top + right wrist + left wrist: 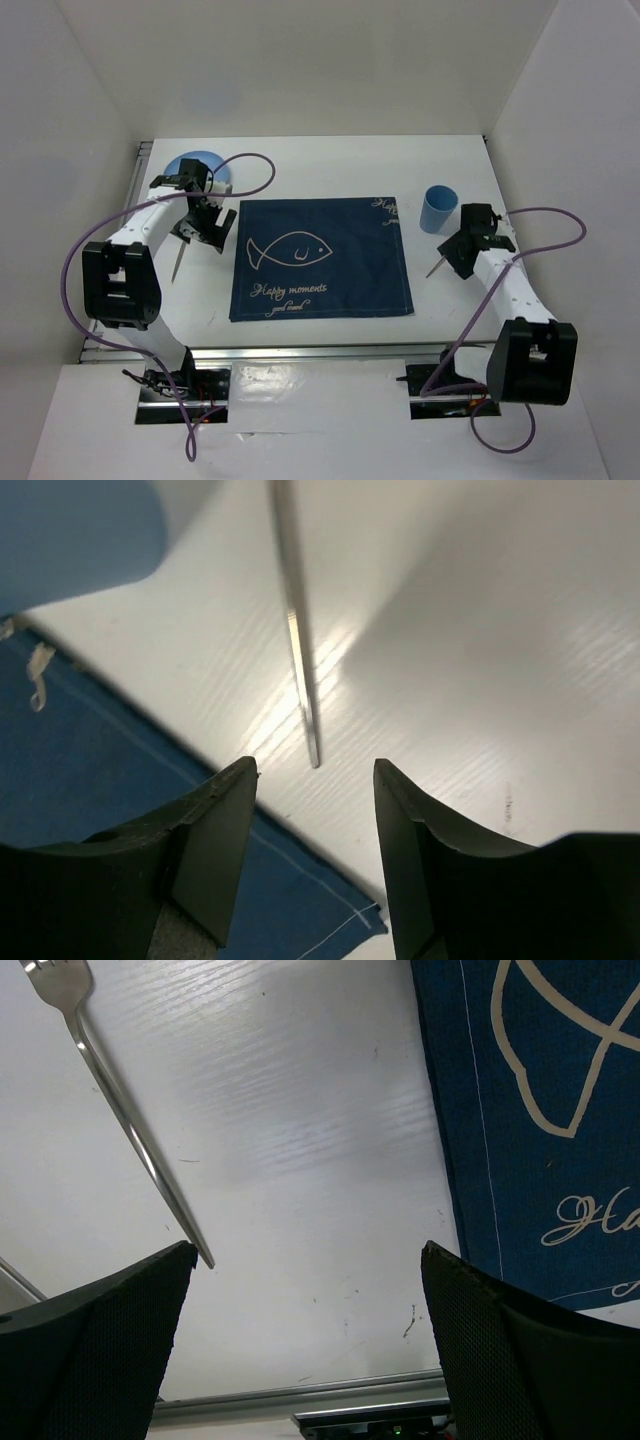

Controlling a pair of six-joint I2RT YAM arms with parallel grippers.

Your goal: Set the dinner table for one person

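Note:
My right gripper is open, with the utensil's handle below its fingers and ahead of them, so I will bring it down past the utensil's thin end and onto its slim handle.
The dinner table is a white tabletop with a navy fish-print placemat in its middle. A fork lies on the white surface left of the placemat. My left gripper hovers wide open between fork and placemat, holding nothing. A blue cup stands off the placemat's far right corner. Beside it a slim metal utensil lies flat. My right gripper is open just behind the end of the utensil, not touching it.
A blue plate sits at the far left corner, partly hidden by the left arm. A metal rail runs along the table's near edge. White walls close in the far side and both other sides.

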